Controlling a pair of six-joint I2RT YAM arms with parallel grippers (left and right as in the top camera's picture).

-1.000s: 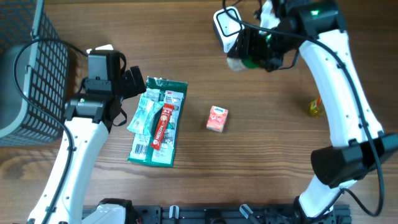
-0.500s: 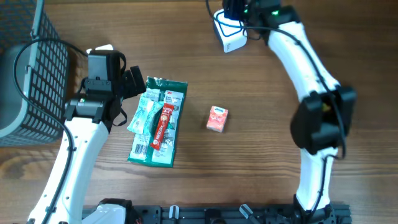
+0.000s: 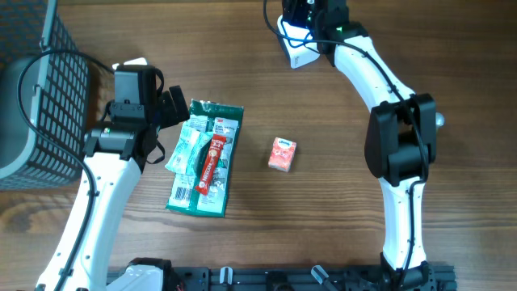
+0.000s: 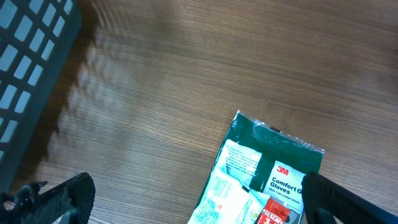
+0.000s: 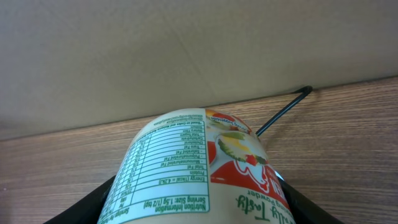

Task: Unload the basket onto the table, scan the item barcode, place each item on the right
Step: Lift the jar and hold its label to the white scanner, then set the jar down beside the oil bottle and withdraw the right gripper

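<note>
The tub goes down, back and to the right in the overhead view, beside the oil bottle next, where the tabletop is clear. My right gripper releases it there.
A round tub with a green nutrition table and a red-and-yellow label fills the right wrist view. My right gripper is shut on it, one black finger on each side. In the overhead view that gripper sits at the far edge of the table, just above the white barcode scanner, and the tub is hidden under the arm. My left gripper hangs open over the top of a green glove packet, its fingers spread wide with nothing held.
Sachets and the green packet lie in a pile left of centre, and a small pink box sits mid-table. A dark plastic basket stands at the far left. A black cable runs near the back wall.
My right arm has moved a little further toward the far edge, carrying the tub over the scanner. The left arm has not moved.
</note>
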